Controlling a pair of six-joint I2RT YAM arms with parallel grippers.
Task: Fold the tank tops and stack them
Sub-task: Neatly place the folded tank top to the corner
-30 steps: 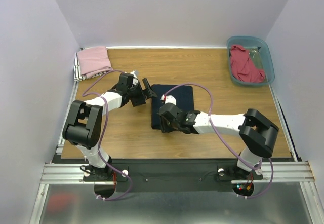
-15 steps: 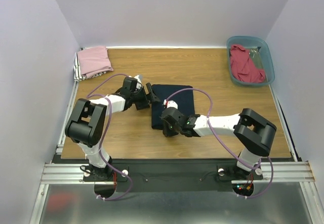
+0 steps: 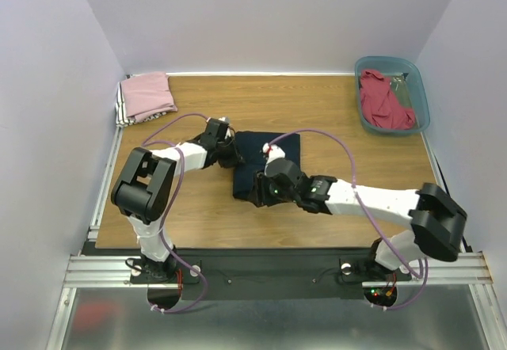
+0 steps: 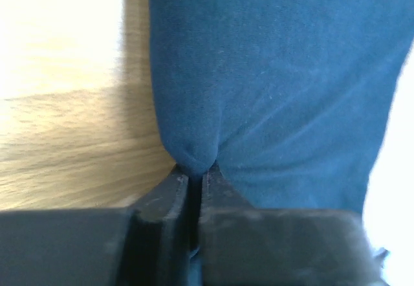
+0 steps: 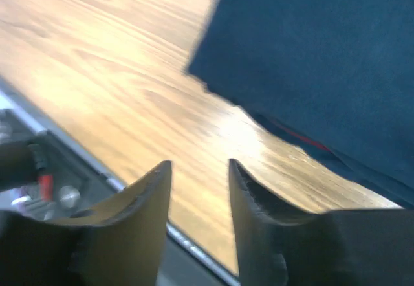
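Note:
The navy top lifts onto the pink tank top [image 3: 149,97] next for release, since that lies folded outward of my left gripper, left in the top view.
The navy tank top [image 3: 252,146] lies folded at the table's middle. My left gripper [image 3: 232,154] is at its left edge, and in the left wrist view its jaws [image 4: 194,175] are shut on a pinched fold of the navy cloth [image 4: 278,72]. My right gripper [image 3: 257,191] hovers by the top's near-left corner. In the right wrist view it [image 5: 199,166] stands open over bare wood, with the navy top [image 5: 323,53] and a thin red trim line up to the right. The pink tank top [image 3: 146,95] lies folded at the far left. The red tank top [image 3: 386,100] is crumpled in the bin.
The teal plastic bin [image 3: 419,90] stands at the far right corner. A striped cloth [image 3: 121,111] shows under the pink top. The metal rail [image 3: 269,267] runs along the near table edge. Purple cables loop over both arms.
My left gripper slid right to the navy top's edge and shut on it. The right arm rose a little, and its jaws narrowed then widened again.

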